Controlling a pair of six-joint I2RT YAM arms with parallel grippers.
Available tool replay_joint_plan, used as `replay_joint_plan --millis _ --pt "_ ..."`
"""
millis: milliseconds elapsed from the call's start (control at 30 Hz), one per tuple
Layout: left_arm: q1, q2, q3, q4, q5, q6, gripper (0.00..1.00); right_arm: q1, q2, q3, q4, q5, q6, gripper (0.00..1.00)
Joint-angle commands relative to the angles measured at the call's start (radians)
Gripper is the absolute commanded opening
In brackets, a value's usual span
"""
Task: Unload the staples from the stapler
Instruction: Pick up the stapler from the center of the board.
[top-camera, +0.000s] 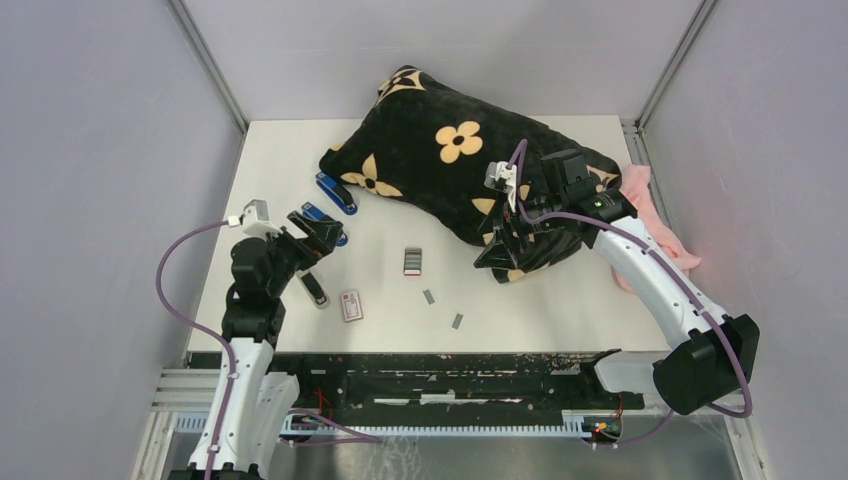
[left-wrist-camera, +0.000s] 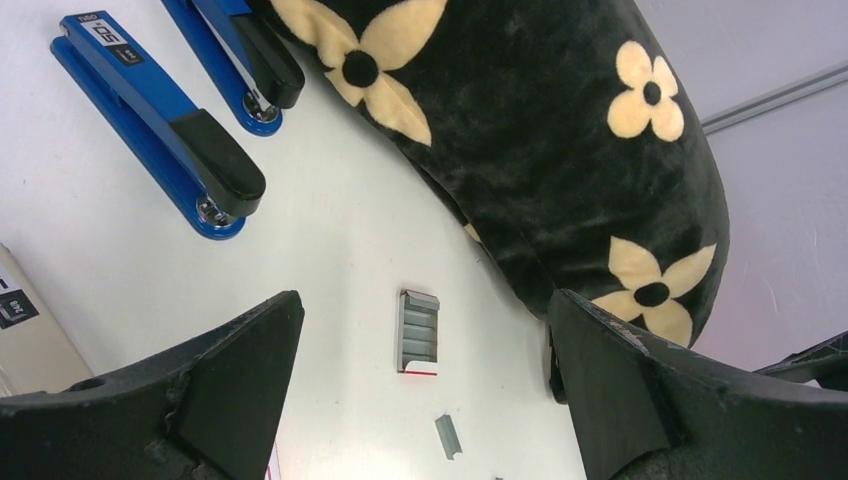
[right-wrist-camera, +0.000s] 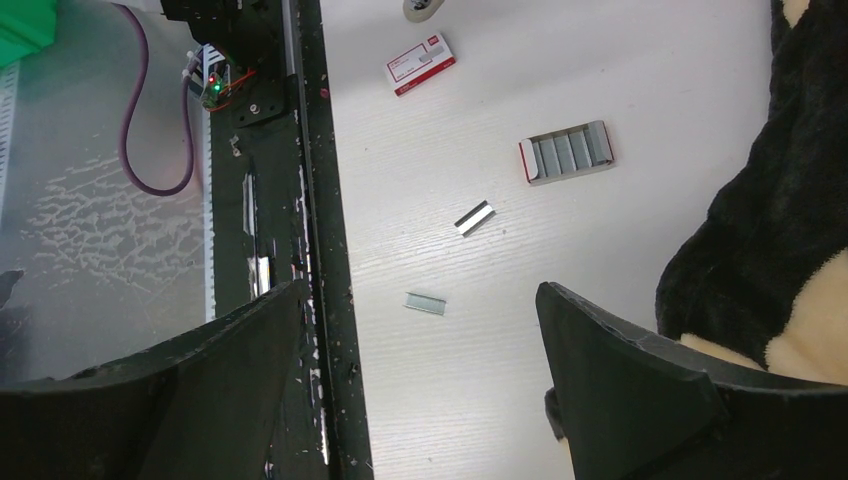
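The dark-and-pale object lies slanted to my left gripper's open fingers, so they should move back and down and turn to straddle the black end of the dark-and-pale object.
Two blue staplers lie closed side by side at the pillow's left end, the nearer one partly under my left gripper. That gripper hangs open above the table and holds nothing. Two loose strips of staples lie on the white table. They show again in the right wrist view, and one in the left wrist view. An open tray of staples sits mid-table. My right gripper is open and empty at the pillow's near edge.
A black pillow with cream flowers fills the back of the table, over a pink cloth. A small white-and-red box and a dark-and-pale object lie near the left arm. The black rail lines the front edge.
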Motion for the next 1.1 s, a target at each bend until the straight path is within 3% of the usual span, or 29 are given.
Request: replay_joint_plan --millis 0,567,833,1067 --pt "0.002 -0.016 -0.013 0.048 0.036 -0.01 0.99 -0.004 -0.019 0.0 0.017 -0.037 -0.009 0.94" --pt "0.002 -0.02 -0.024 -0.017 -0.035 -0.116 0.99 -0.003 -0.023 -0.001 0.018 -0.044 -0.009 0.94" --pt "-0.008 0.015 0.063 -0.26 -0.243 -0.197 0.99 -0.001 -0.016 -0.005 0.028 -0.044 0.0 0.94" --pt "-0.035 0.135 0.129 -0.465 -0.465 -0.262 0.99 0.001 -0.016 -0.009 0.035 -0.04 0.007 0.94"
